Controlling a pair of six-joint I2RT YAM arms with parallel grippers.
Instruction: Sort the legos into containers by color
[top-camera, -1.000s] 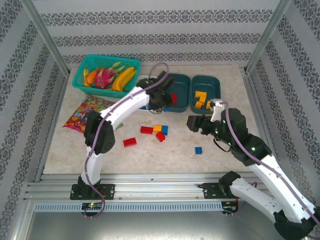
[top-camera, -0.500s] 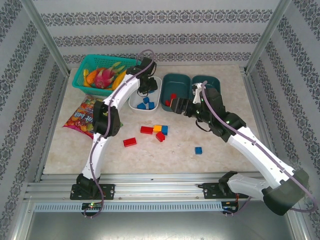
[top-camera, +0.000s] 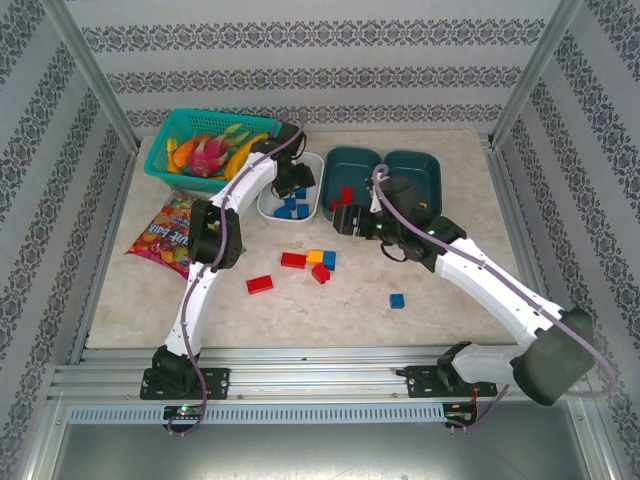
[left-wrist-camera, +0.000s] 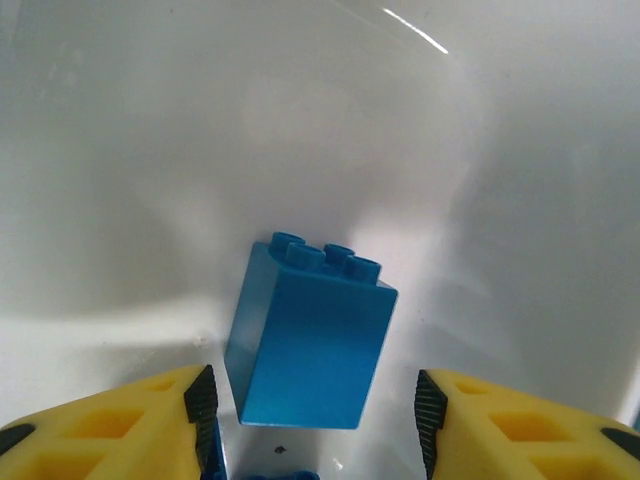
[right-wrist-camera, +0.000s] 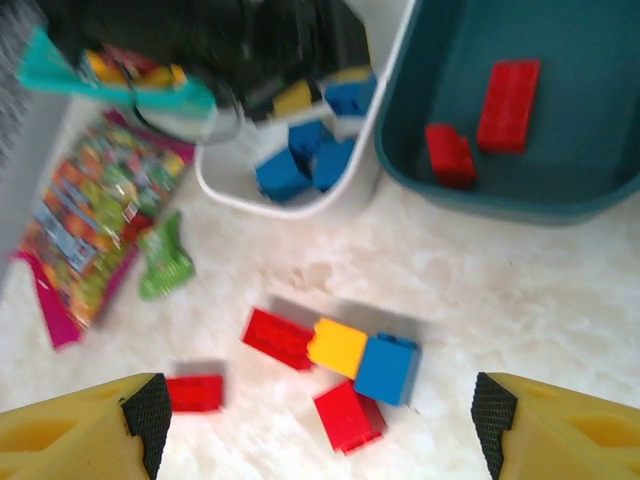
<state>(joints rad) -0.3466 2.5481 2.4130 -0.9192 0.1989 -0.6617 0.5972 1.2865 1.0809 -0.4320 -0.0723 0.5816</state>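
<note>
The red brick beside the blue one is still unsorted and lies below and back from the robot's right gripper, so the gripper should go down and back onto that brick.
My left gripper (top-camera: 296, 186) is down inside the white tub (top-camera: 270, 205), open. A blue brick (left-wrist-camera: 310, 335) lies on the tub floor between its fingers (left-wrist-camera: 202, 400), touching neither. More blue bricks (top-camera: 289, 209) lie in that tub. My right gripper (top-camera: 346, 220) hangs open above the table, just in front of the left teal tub (top-camera: 362, 160), which holds two red bricks (right-wrist-camera: 505, 90). Below the right gripper (right-wrist-camera: 320, 420) lie a red (right-wrist-camera: 280, 338), yellow (right-wrist-camera: 338, 346), blue (right-wrist-camera: 387, 368) and second red brick (right-wrist-camera: 348, 415) close together.
Another red brick (top-camera: 260, 284) lies at front left and a lone blue one (top-camera: 397, 300) at front right. The second teal tub (top-camera: 420, 170) stands at the right. A turquoise fruit basket (top-camera: 170, 150) and a colourful snack bag (top-camera: 165, 235) are at the left.
My left gripper moved from the left teal tub into the white tub. My right arm swung left and forward, from the table's right side to just in front of the left teal tub.
</note>
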